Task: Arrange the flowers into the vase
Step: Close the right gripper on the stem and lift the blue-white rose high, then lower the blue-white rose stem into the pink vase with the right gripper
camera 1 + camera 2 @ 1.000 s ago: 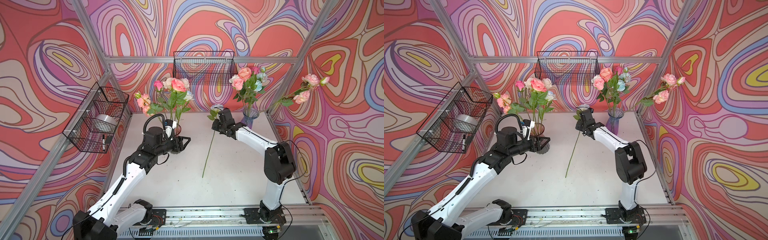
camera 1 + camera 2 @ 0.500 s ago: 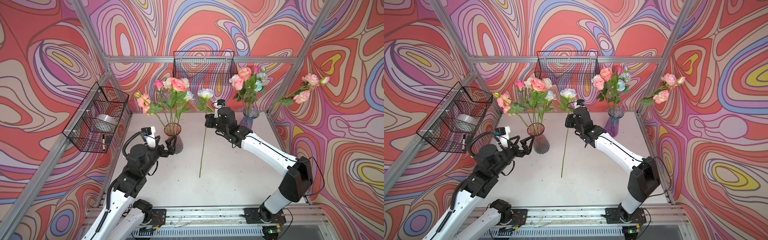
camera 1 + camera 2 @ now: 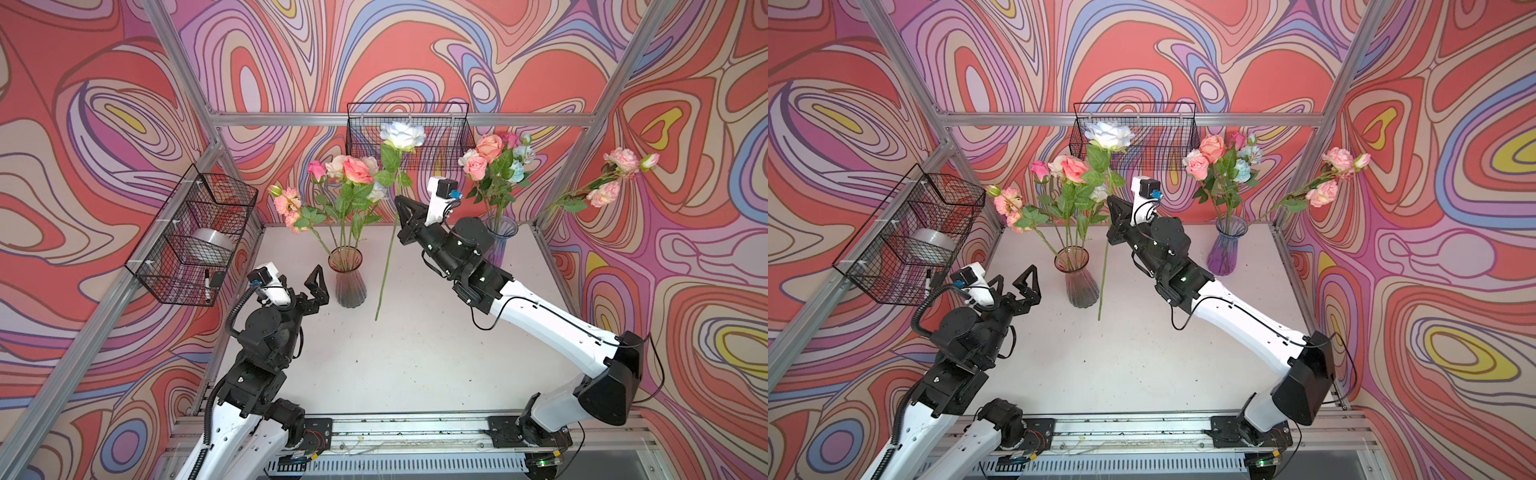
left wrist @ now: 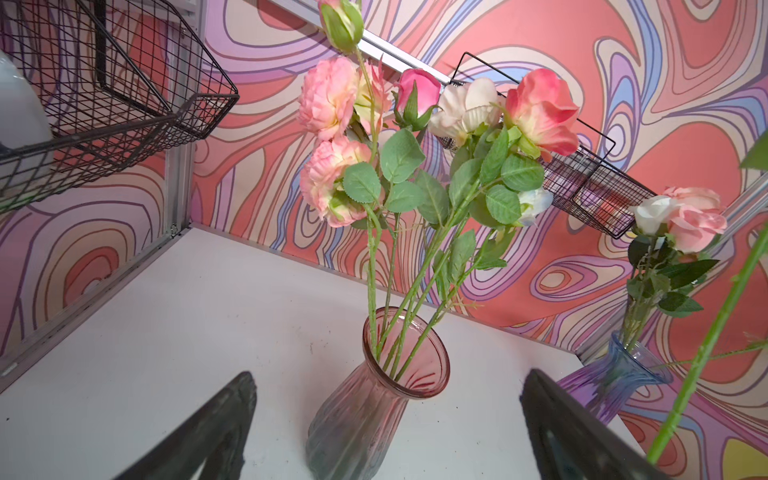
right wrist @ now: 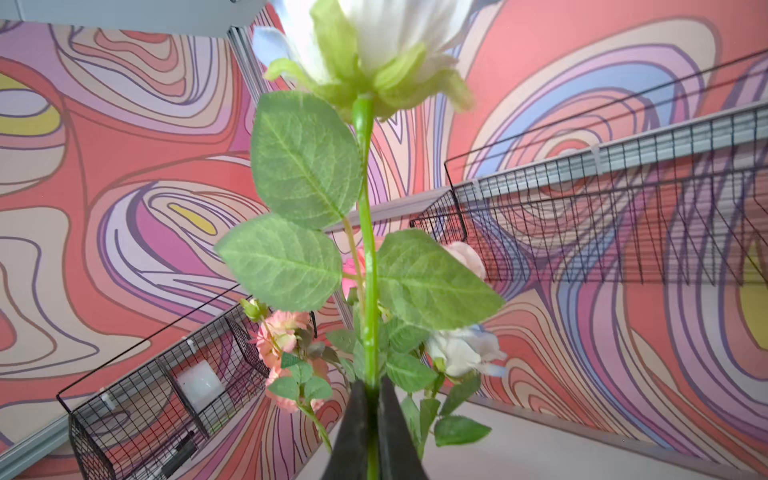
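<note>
The end of the white rose's stem hangs below the vase's rim, so next I will raise my right gripper, bring the stem over the pink vase's opening [image 3: 345,257], then lower it and release it there.
A pink glass vase [image 3: 347,279] [image 3: 1077,279] [image 4: 374,399] stands at the left middle of the table and holds several flowers [image 3: 353,174] [image 4: 465,124] with pink, coral and cream blooms. My right gripper [image 3: 398,200] [image 3: 1111,200] [image 5: 371,381] is shut on the green stem of a white rose [image 3: 401,135] [image 3: 1108,134] [image 5: 365,232]. The rose is upright, just right of the pink vase, with its stem end low near the table. My left gripper [image 3: 301,279] [image 3: 1013,279] [image 4: 388,374] is open and empty. It sits a little short of the pink vase, not touching it.
A purple-blue vase [image 3: 500,241] [image 3: 1227,249] [image 4: 615,382] at the back right holds more roses [image 3: 494,160], one stem [image 3: 615,168] leaning out to the right wall. Wire baskets hang on the left wall [image 3: 191,241] and back wall [image 3: 409,133].
My right gripper raised the white rose from lying low on the table to upright beside the pink vase. My left gripper opened, let go of the pink vase and drew back.
</note>
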Available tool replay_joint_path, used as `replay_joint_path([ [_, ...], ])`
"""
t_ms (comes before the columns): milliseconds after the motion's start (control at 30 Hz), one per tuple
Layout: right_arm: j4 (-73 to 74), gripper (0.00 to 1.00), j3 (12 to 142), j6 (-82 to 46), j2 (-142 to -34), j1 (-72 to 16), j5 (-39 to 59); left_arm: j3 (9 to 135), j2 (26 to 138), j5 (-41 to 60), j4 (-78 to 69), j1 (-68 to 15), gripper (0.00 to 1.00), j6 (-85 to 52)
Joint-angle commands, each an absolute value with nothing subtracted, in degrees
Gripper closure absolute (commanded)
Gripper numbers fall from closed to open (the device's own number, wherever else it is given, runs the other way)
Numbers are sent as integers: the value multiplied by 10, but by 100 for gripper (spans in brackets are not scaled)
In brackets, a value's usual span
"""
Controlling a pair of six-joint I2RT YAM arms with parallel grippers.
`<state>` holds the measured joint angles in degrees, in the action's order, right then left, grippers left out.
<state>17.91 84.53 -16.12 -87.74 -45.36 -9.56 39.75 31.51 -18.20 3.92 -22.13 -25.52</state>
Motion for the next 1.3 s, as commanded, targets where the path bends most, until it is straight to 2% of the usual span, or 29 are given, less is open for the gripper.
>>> replay_joint_path([
  [0, 276, 100, 893, -103, -913, -461, -109, 391, 305, -216, 27, -220, 0, -252],
  [267, 256, 100, 1082, -67, -1030, -461, -109, 389, 306, -216, 23, -219, 0, -249],
  [500, 240, 100, 1163, -35, -1096, -461, -124, 392, 320, -194, 25, -217, 0, -257],
  [633, 243, 100, 1153, -17, -1118, -460, -131, 395, 326, -182, 26, -213, 0, -261],
  [900, 268, 100, 1031, -37, -1102, -461, -120, 395, 326, -177, 25, -205, 0, -263],
  [1067, 239, 76, 973, -40, -1078, -470, -110, 395, 332, -161, 23, -196, 0, -272],
  [1267, 191, 64, 945, -37, -1053, -479, -115, 398, 343, -146, 28, -186, 0, -281],
])
